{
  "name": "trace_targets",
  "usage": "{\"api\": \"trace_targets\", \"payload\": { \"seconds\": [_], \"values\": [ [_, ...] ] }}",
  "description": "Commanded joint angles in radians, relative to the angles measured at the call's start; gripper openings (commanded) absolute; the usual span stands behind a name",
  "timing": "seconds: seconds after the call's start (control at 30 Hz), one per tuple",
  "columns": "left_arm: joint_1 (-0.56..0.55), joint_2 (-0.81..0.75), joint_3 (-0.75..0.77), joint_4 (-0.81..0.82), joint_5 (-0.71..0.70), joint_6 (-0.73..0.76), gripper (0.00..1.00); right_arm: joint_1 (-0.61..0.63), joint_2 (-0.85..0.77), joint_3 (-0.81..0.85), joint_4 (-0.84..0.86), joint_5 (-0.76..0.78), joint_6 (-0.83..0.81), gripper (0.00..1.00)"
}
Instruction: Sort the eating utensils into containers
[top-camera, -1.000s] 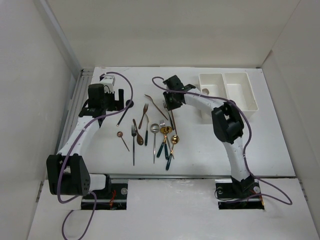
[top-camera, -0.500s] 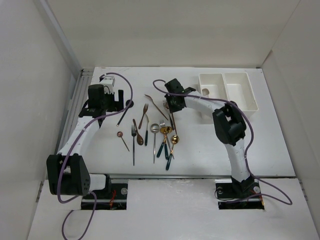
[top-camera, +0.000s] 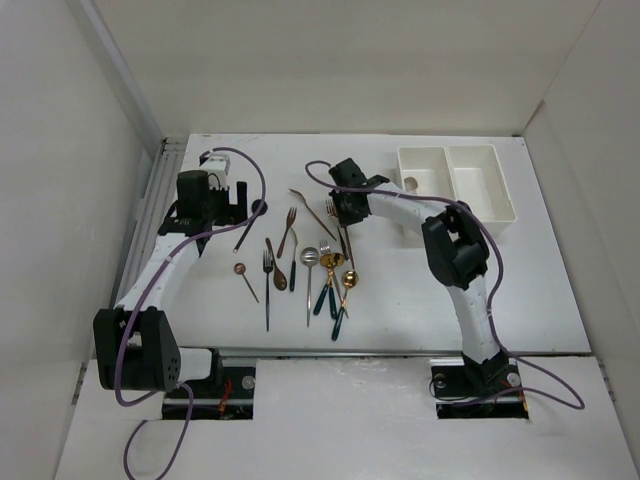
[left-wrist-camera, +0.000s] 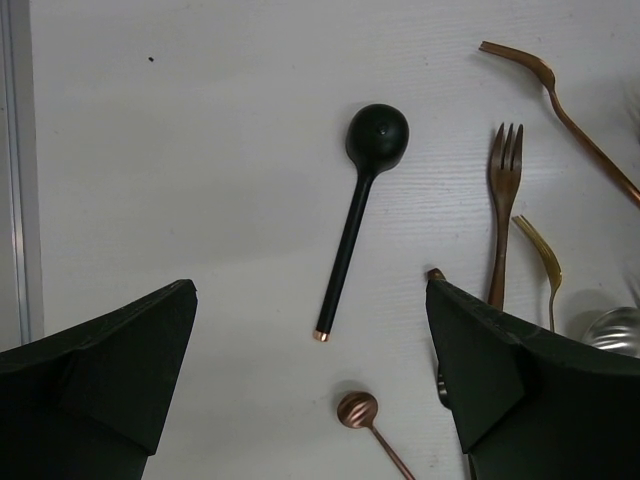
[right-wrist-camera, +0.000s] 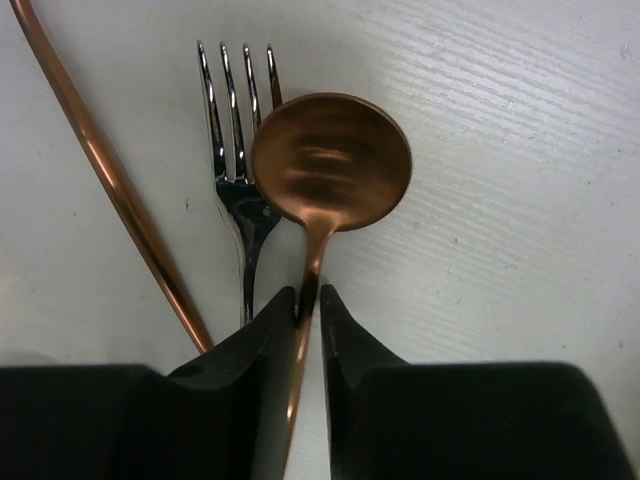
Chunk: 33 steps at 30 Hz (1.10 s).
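Observation:
My left gripper will next go down and to its right in the top view around the black spoon's bowl, because the spoon's bowl is that way, clear of other utensils.
Several eating utensils lie spread over the middle of the white table (top-camera: 400, 290). My right gripper (right-wrist-camera: 310, 305) (top-camera: 342, 206) is shut on the thin neck of a copper spoon (right-wrist-camera: 330, 160), whose bowl lies over the tines of a silver fork (right-wrist-camera: 232, 150). My left gripper (left-wrist-camera: 310, 375) (top-camera: 236, 196) hangs wide open above a black spoon (left-wrist-camera: 366, 190) and a small copper spoon (left-wrist-camera: 358, 410), holding nothing. The containers (top-camera: 449, 175), two joined white bins, stand at the back right.
A brown fork (left-wrist-camera: 500, 190), a copper fork (left-wrist-camera: 560, 100) and a gold fork (left-wrist-camera: 545, 255) lie right of the black spoon. Green-handled pieces (top-camera: 330, 297) and a dark fork (top-camera: 267, 290) lie nearer the front. White walls enclose the table.
My right gripper has shifted slightly toward the near left, with its jaws on the copper spoon. The left arm has stayed still and open.

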Motion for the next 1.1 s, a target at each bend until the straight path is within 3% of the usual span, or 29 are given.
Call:
{"api": "trace_targets", "payload": {
  "seconds": [0.0,0.1,0.73,0.93,1.07],
  "values": [
    [-0.002,-0.018,-0.004,0.01,-0.009,0.0,1.0,-0.002,0.054,0.024,-0.032,0.005,0.002,0.19],
    [-0.002,-0.018,-0.004,0.01,-0.009,0.0,1.0,-0.002,0.067,0.034,-0.032,0.005,0.002,0.0],
    [-0.002,-0.018,0.005,0.001,-0.018,0.019,1.0,-0.073,-0.177,0.003,0.07,0.011,-0.101,0.0],
    [-0.002,0.0,0.016,-0.009,0.002,0.049,0.99,-0.168,-0.281,0.138,0.061,-0.029,-0.101,0.0],
    [-0.002,0.067,0.098,-0.091,0.101,0.112,0.99,-0.258,-0.346,0.192,0.051,-0.072,-0.11,0.0]
  ]
}}
